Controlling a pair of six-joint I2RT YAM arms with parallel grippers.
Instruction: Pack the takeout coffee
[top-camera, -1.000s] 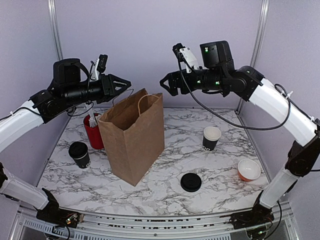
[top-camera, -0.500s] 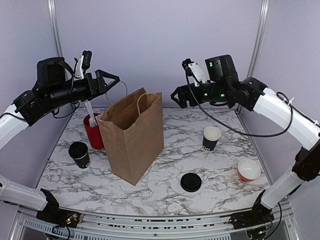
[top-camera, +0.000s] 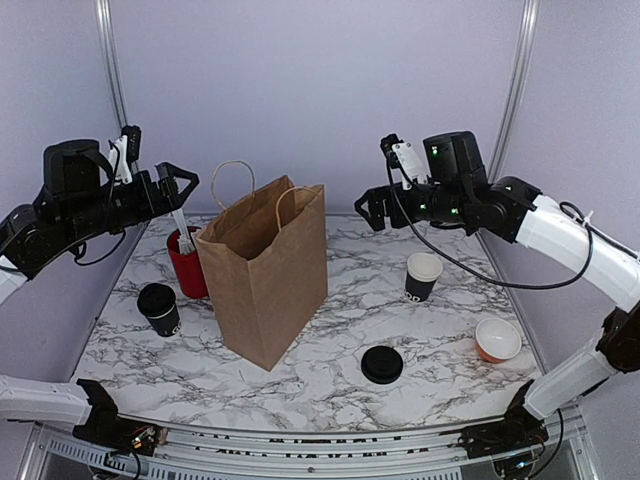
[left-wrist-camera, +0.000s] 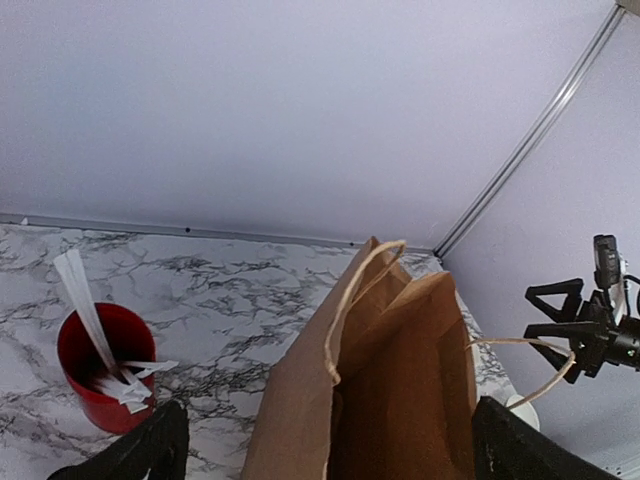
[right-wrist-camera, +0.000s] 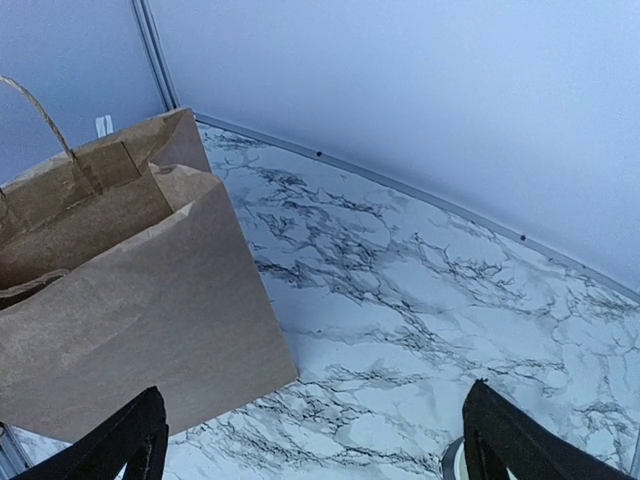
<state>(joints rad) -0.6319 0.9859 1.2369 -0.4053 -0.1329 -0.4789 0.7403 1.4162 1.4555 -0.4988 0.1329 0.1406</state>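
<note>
The open fingers of my left gripper come down next toward the takeout coffee standing upright below and tilt down onto both sides of its black lid.
The takeout coffee (top-camera: 160, 308), an all-black paper cup, stands on the table at the left, in front of the red holder (top-camera: 186, 264). It is out of both wrist views. The open brown paper bag (top-camera: 268, 272) stands upright in the middle, its mouth (left-wrist-camera: 400, 390) facing up and both handles free. My left gripper (top-camera: 178, 183) hovers high, left of the bag and above the holder, open and empty. My right gripper (top-camera: 369, 209) hangs high to the right of the bag (right-wrist-camera: 120, 300), also open and empty.
A cup with a white upper part (top-camera: 422, 276) stands right of the bag. A flat black lid (top-camera: 381, 364) lies near the front and an orange bowl (top-camera: 497, 340) at the right. The red holder (left-wrist-camera: 105, 370) contains white sticks and packets.
My left gripper opened and let go of the bag's handle, then drew back to the left. My right gripper pulled away to the right. The bag stays upright.
</note>
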